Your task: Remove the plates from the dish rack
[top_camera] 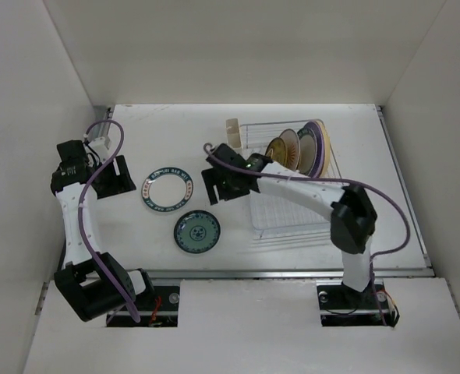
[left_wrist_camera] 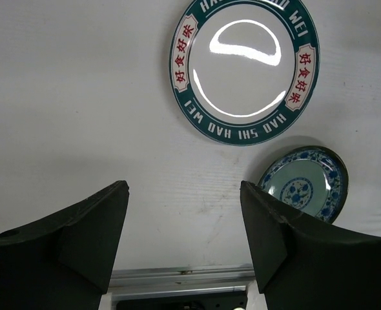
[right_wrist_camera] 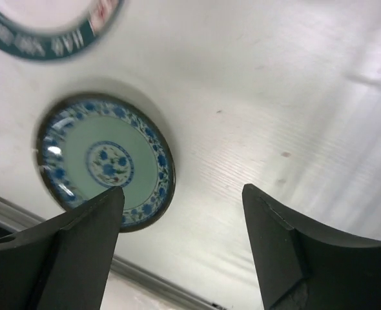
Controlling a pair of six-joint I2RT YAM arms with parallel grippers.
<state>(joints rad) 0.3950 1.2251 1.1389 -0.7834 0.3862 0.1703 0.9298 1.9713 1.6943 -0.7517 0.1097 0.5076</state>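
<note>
I will lift my right gripper, move it outward over the rack, then lower it onto the amber plate's rim (top_camera: 281,147), because that plate stands at the open end of the row.
A white plate with a teal lettered rim (top_camera: 168,191) lies flat on the table, also in the left wrist view (left_wrist_camera: 245,70). A green plate with a blue patterned rim (top_camera: 197,232) lies in front of it, also seen in both wrist views (left_wrist_camera: 305,185) (right_wrist_camera: 104,161). The wire dish rack (top_camera: 292,179) at the right holds upright plates: amber (top_camera: 281,149), tan (top_camera: 294,148) and lavender (top_camera: 316,146). My left gripper (top_camera: 115,176) is open and empty, left of the teal-rimmed plate. My right gripper (top_camera: 221,185) is open and empty, between the table plates and the rack.
A small cream utensil cup (top_camera: 233,129) stands at the rack's far left corner. White walls enclose the table on the left, back and right. A metal rail (top_camera: 253,273) runs along the near edge.
</note>
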